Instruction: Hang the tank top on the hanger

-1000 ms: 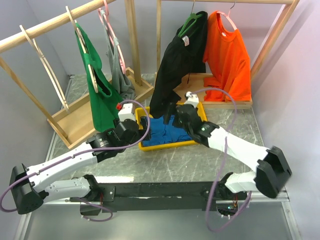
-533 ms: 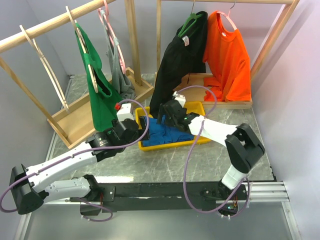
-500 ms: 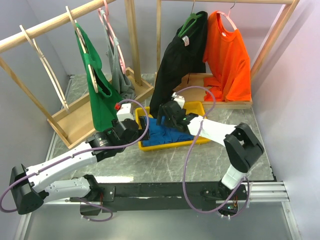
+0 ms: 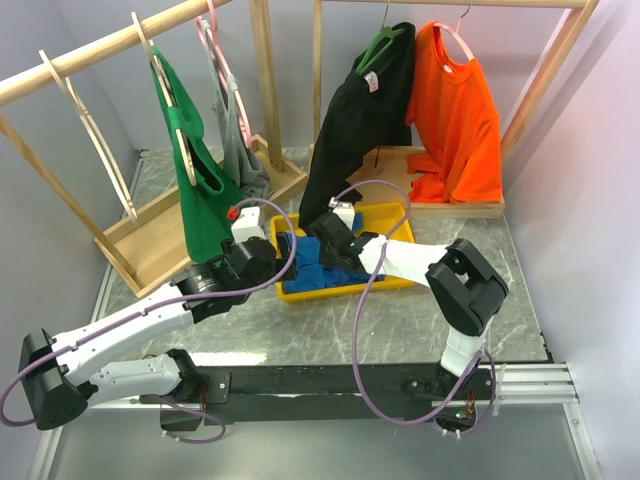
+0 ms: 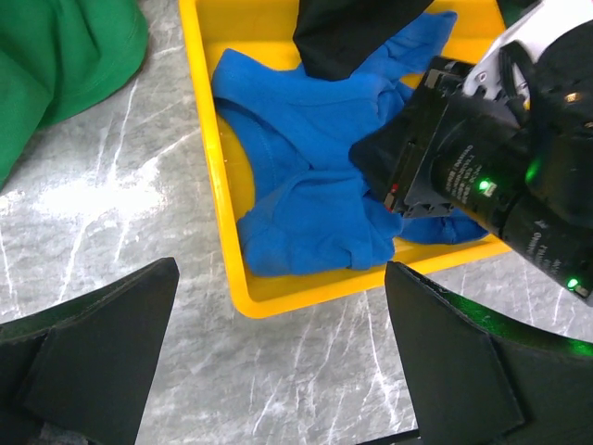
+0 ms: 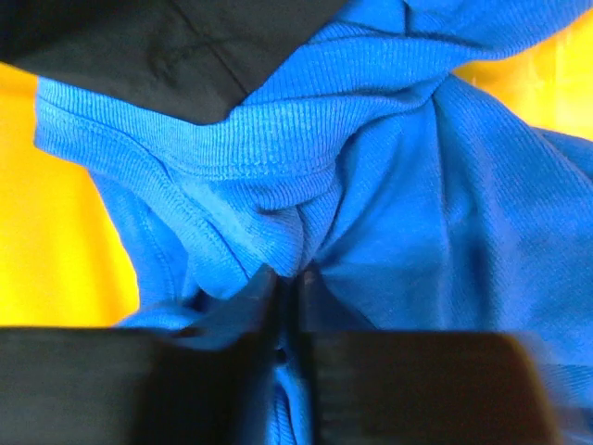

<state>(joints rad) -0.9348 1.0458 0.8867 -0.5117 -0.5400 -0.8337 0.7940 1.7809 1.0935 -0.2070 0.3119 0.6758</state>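
The right gripper raises the crumpled tank top next and swings it back toward the tray's near rim, to release it in the air so that it drops across the rim, partly onto the bare tabletop.
The blue tank top (image 4: 303, 266) lies crumpled in a yellow tray (image 4: 400, 280). My right gripper (image 4: 320, 252) is down in the tray's left part. In the right wrist view, my right gripper (image 6: 289, 278) is shut on a bunched fold of the tank top (image 6: 269, 158). My left gripper (image 4: 274, 258) hovers open just left of the tray. In the left wrist view, my left gripper (image 5: 278, 273) has nothing in it, and the tank top (image 5: 306, 204) and the tray's rim (image 5: 208, 158) lie ahead. An empty pale wooden hanger (image 4: 90, 130) hangs on the left rack.
A dark green tank top (image 4: 195, 190) and a grey one (image 4: 235, 140) hang on the left wooden rack. A black shirt (image 4: 355, 130), whose hem reaches over the tray's back, and an orange shirt (image 4: 455, 110) hang on the right rack.
My right arm has reached down into the tray, and its gripper has shut on the blue fabric. The left arm has stayed still and open.
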